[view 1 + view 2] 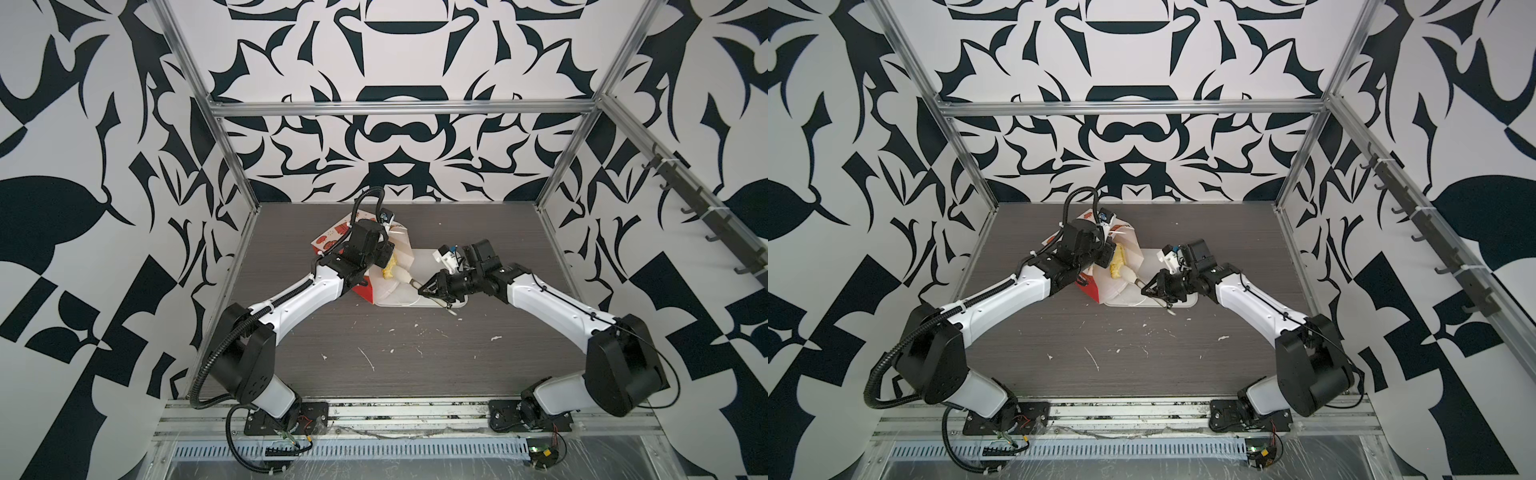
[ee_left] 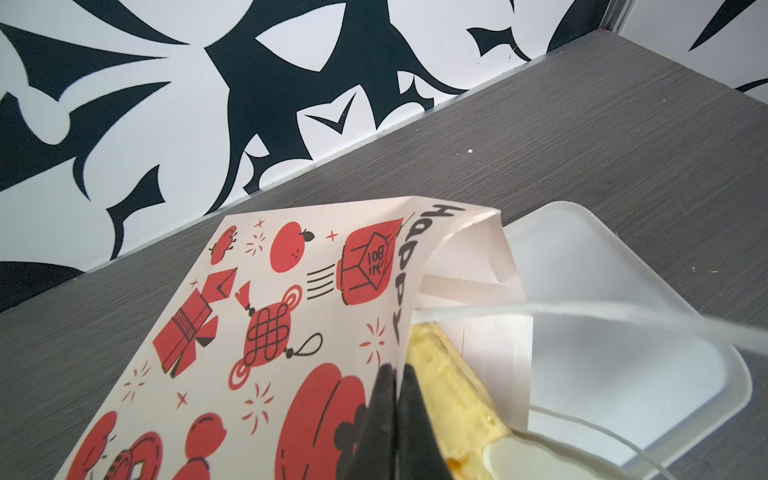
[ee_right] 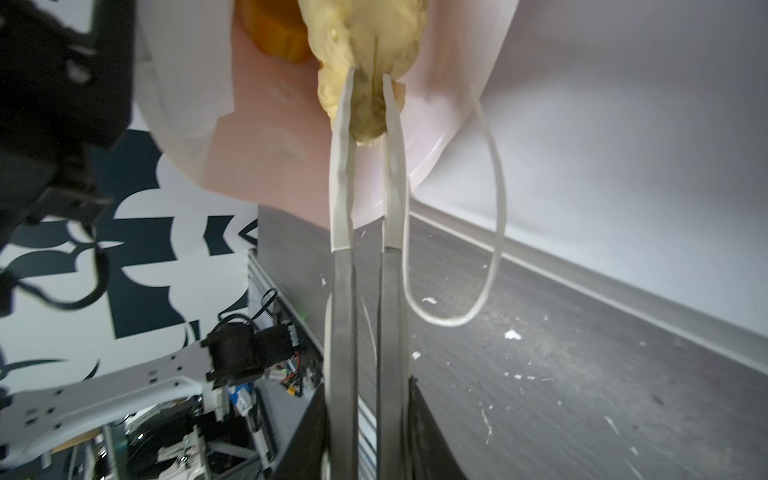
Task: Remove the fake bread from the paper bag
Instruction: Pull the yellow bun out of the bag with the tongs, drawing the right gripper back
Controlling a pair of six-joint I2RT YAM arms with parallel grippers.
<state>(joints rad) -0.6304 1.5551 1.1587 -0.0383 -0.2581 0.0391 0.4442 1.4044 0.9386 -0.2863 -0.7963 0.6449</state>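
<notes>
The right gripper draws away from the bag's opening next. It then lowers the yellow bun onto the white tray's middle (image 3: 616, 136) and should loosen the tongs (image 3: 345, 291) to let the bun go, because the tray is empty.
The paper bag (image 2: 291, 316), cream with red motifs, lies tilted on the table with its mouth toward the tray; in both top views its red side (image 1: 365, 291) shows. My left gripper (image 2: 397, 370) is shut on the bag's rim beside the mouth. My right gripper (image 3: 370, 415) is shut on metal tongs (image 3: 345, 291) with white tips. The tips clamp the end of a pale yellow piece of fake bread (image 3: 365, 37) at the bag's mouth (image 1: 390, 268). A second, orange-brown piece (image 3: 274, 33) lies deeper inside. A white cord handle (image 3: 494, 187) hangs beside the tongs.
A flat white tray (image 1: 432, 259) lies under the bag's mouth and the tongs (image 1: 1148, 259). White crumbs (image 1: 368, 359) are scattered over the grey table. Aluminium frame posts and patterned walls stand at the back and both sides.
</notes>
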